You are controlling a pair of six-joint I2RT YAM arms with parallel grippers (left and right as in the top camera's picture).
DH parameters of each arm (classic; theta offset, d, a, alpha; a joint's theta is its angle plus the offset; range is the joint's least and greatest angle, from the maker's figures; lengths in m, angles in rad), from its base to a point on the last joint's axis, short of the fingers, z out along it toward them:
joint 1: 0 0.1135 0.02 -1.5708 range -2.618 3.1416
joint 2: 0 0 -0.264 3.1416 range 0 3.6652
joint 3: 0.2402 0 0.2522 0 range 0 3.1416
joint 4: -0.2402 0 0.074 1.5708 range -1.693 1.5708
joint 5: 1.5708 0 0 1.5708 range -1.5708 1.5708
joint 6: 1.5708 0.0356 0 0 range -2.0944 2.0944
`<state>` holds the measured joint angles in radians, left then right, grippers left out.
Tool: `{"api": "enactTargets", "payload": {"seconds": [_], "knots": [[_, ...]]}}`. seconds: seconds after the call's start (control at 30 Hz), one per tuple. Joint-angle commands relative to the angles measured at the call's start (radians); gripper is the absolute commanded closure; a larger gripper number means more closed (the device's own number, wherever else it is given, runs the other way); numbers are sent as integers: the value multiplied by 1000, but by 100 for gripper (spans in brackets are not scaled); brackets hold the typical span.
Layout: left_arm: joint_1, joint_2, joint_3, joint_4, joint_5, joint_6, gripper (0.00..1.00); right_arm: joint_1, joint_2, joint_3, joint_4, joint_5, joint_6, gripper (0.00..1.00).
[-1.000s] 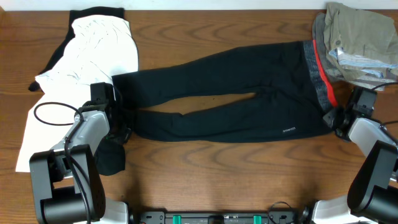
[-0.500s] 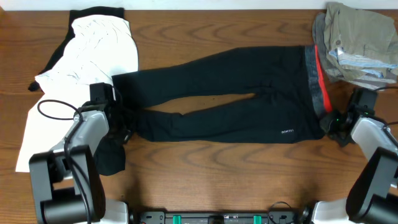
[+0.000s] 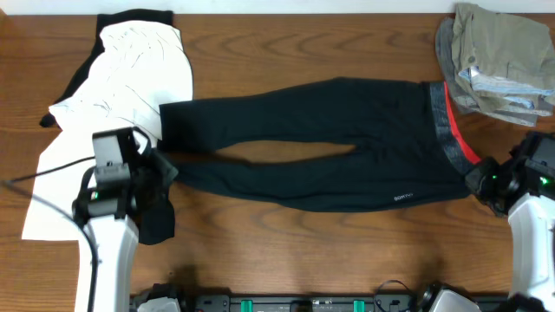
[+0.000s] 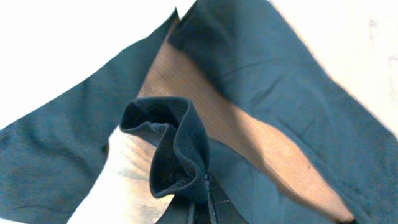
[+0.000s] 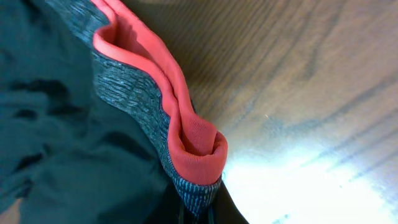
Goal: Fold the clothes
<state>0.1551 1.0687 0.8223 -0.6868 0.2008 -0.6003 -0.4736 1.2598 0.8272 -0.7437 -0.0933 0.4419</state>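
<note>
My right gripper is to fold the spread pants in half. It should lift the waistband's near corner outward, then lower it and release it at the waistband's far corner [image 3: 438, 86], which is outward of the gripper.
The black pants [image 3: 347, 130] lie stretched across the middle of the table, legs to the left. Their grey, red-edged waistband [image 3: 449, 130] is at the right, and a small white logo [image 3: 404, 197] shows near the front edge. My left gripper [image 3: 163, 171] is shut on the cuff of the near leg. In the left wrist view the cuff [image 4: 174, 143] bunches up out of the left gripper [image 4: 202, 199]. My right gripper [image 3: 479, 178] is shut on the waistband's near corner. The right wrist view shows that corner [image 5: 196, 152] folded over and pinched in the right gripper [image 5: 198, 208].
A large white garment [image 3: 130, 69] lies at the back left, touching the far leg's end. Khaki garments [image 3: 499, 52] are piled at the back right, close to the waistband. A small dark cloth [image 3: 156, 221] lies by the left arm.
The right gripper has shut on the waistband corner. Both arms have drawn back toward the front edge and risen, pulling the near leg and waistband corner along.
</note>
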Motion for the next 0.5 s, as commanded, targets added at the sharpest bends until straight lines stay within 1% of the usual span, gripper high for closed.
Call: {"api": "enactTargets", "payload": {"seconds": [0.0, 0.17, 0.33, 0.47], "knots": [[1, -85, 2, -25, -76, 30, 94, -27, -57, 41, -34, 7, -30, 99], [1, -159, 2, -77, -108, 40, 94, -60, -105, 79, -126, 7, -32, 99], [1, -198, 2, -118, -109, 58, 94, -114, -145, 127, -253, 10, -33, 99], [1, -216, 2, -129, -110, 70, 94, -159, -161, 146, -306, 11, -71, 99]]}}
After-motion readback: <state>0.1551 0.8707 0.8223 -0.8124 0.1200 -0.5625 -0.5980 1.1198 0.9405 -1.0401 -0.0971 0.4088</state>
